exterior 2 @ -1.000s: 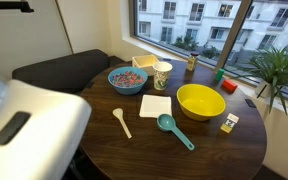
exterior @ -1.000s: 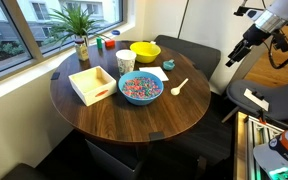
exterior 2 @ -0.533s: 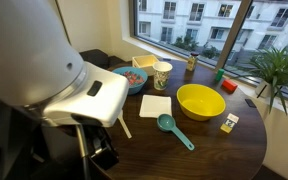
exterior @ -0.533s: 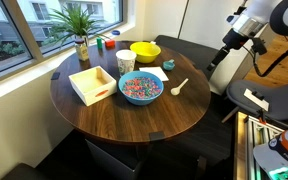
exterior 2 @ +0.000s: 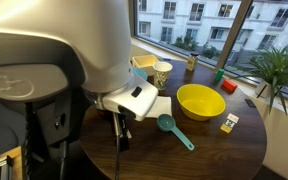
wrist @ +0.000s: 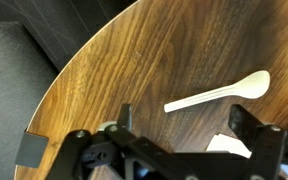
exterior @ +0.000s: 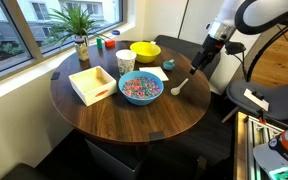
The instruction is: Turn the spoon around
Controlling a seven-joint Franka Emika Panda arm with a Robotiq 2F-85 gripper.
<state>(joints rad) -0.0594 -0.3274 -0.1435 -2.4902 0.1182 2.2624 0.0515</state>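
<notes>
The end of the spoon's handle (exterior: 186, 80) (wrist: 173, 106) lies nearest the fingers, so my gripper shifts toward the white napkin next and lowers onto that end.
The pale cream spoon (exterior: 179, 86) lies flat on the round wooden table (exterior: 134, 120), between the blue bowl (exterior: 141, 87) and the table's edge. In the wrist view the spoon (wrist: 219, 94) lies at a slant, bowl end to the right, just beyond the fingertips. My gripper (exterior: 195, 64) hangs above the spoon, open and empty, with its fingers (wrist: 184, 125) spread wide. In an exterior view the gripper (exterior 2: 121, 128) and arm cover the spoon.
The blue bowl holds colourful pieces. A yellow bowl (exterior: 145, 51), a teal scoop (exterior 2: 174, 128), a paper cup (exterior: 125, 62), a white napkin (wrist: 229, 146) and a shallow box (exterior: 92, 83) are also on the table, and a potted plant stands on the windowsill. A dark seat (wrist: 24, 60) lies past the near edge.
The arm has swung in from beyond the table's edge and come down over the spoon. The spoon has not moved.
</notes>
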